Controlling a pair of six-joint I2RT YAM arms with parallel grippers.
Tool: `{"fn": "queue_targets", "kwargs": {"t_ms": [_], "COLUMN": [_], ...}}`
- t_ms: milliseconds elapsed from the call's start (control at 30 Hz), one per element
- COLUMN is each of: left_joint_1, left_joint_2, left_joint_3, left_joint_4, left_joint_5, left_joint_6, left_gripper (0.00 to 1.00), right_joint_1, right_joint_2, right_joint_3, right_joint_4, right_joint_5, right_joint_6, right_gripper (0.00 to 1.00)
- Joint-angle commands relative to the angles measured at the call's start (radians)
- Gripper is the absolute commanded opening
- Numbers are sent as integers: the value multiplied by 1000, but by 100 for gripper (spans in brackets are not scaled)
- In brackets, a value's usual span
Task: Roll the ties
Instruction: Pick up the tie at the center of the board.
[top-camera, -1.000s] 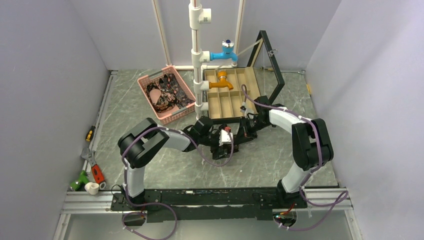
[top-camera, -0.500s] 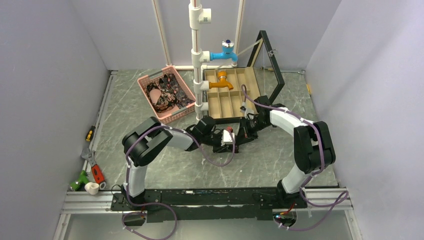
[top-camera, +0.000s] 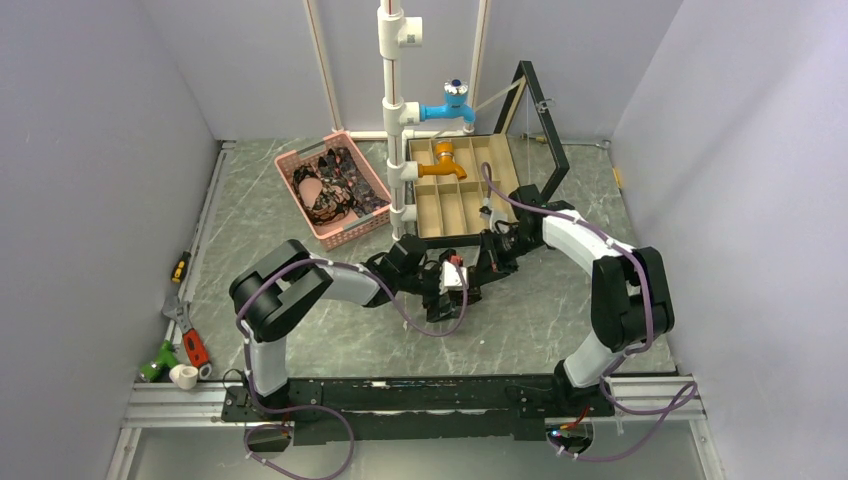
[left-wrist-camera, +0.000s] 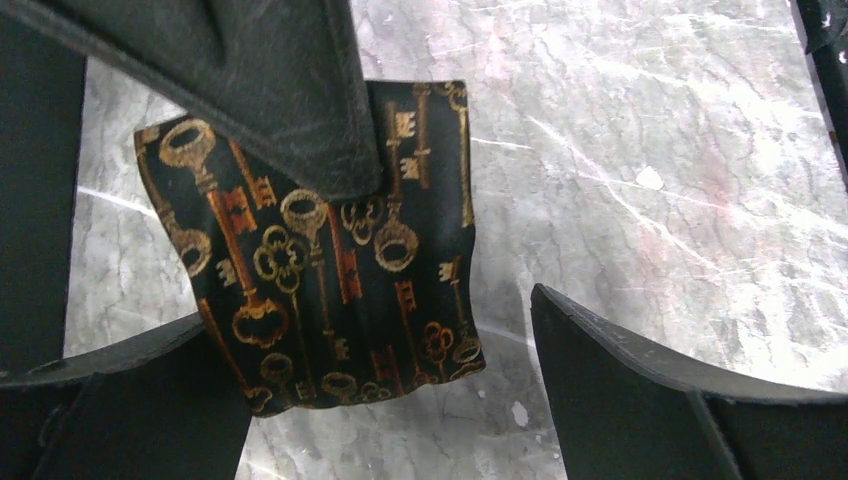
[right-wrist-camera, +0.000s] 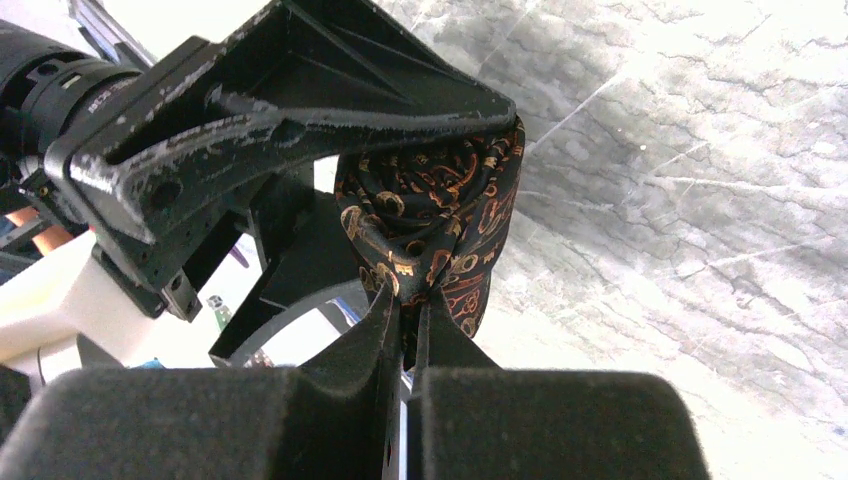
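Observation:
The near compartment (top-camera: 502, 203) beside the lid lies outward of my right gripper, so next I will lift the gripper outward, lower the roll into that compartment and release it.
A black tie with gold and orange keys (left-wrist-camera: 320, 260) is held in a roll just above the marble table in the middle; in the right wrist view it shows as a rolled bundle (right-wrist-camera: 440, 215). My right gripper (right-wrist-camera: 405, 305) is shut on the roll's lower edge, and it also shows in the top view (top-camera: 478, 268). My left gripper (left-wrist-camera: 368, 318) is open, its fingers (left-wrist-camera: 640, 390) on either side of the tie without pinching it; in the top view it is at centre (top-camera: 440, 287). More ties with a floral pattern (top-camera: 338, 183) lie in the pink basket (top-camera: 344, 238).
A wooden compartment box (top-camera: 462, 200) with an open black lid stands just behind the grippers. A white pipe stand (top-camera: 395, 110) carries a blue and an orange tap. Small tools (top-camera: 185, 345) lie at the left table edge.
Both grippers stay together at the table's middle with the tie. The left arm's elbow has shifted a little to the left, and the right elbow a little to the right.

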Motion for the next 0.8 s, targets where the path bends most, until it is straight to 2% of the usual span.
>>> {"fn": "queue_targets", "kwargs": {"t_ms": [0,167,700,733,767], "left_joint_1": [7,-4,-28,-30,-32], "left_joint_2": [-38,-23,48,43,37], "left_joint_3": [-31,-24,22,21,20], "left_joint_4": [84,151,161,162,160], "left_joint_5": [-30,-7,-67,-60,-49], "left_joint_6": [-40,-44,-50,-40,-32], "left_gripper": [99,99,99,99,92], "right_joint_1": [-1,16,42,40,41], "right_joint_2": [-51,-56,-84,-85,-86], "right_joint_3": [3,2,13,11,11], "right_joint_4": [15,26,1,-1,0], "right_joint_5": [-19,-34,-80,-77,-74], "right_joint_6": [-36,-30,-47,-47,-45], "right_gripper": [0,0,0,0,0]}}
